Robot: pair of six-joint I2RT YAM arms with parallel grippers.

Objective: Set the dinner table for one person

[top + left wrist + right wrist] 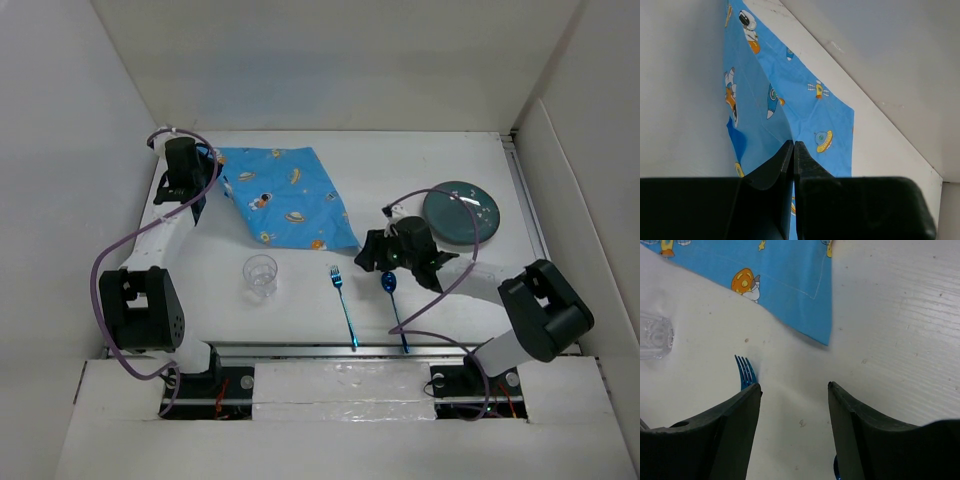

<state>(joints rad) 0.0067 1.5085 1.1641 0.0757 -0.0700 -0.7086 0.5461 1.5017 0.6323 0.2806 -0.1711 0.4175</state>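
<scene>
My right gripper needs to ease outward next and close on the placemat's loose near corner (pixel 353 243) (pixel 822 336), because that corner is just outward of its open fingers.
The white dinner table (pixel 440 160) carries a blue placemat (pixel 283 195) printed with astronauts and planets at the back left. My left gripper (pixel 200 200) is at the mat's left edge. In the left wrist view its jaws (pixel 794 143) are shut on a raised fold of the placemat (pixel 805 110). My right gripper (pixel 372 256) is open and empty, low over the table between a blue fork (pixel 344 302) and a blue spoon (pixel 394 296). In the right wrist view the gripper (pixel 795 385) has the fork's tines (pixel 743 372) by its left finger.
A clear drinking glass (pixel 261 275) stands left of the fork; it also shows in the right wrist view (pixel 654 336). A dark teal plate (pixel 461 212) lies at the right, behind my right arm. White walls enclose the table on three sides.
</scene>
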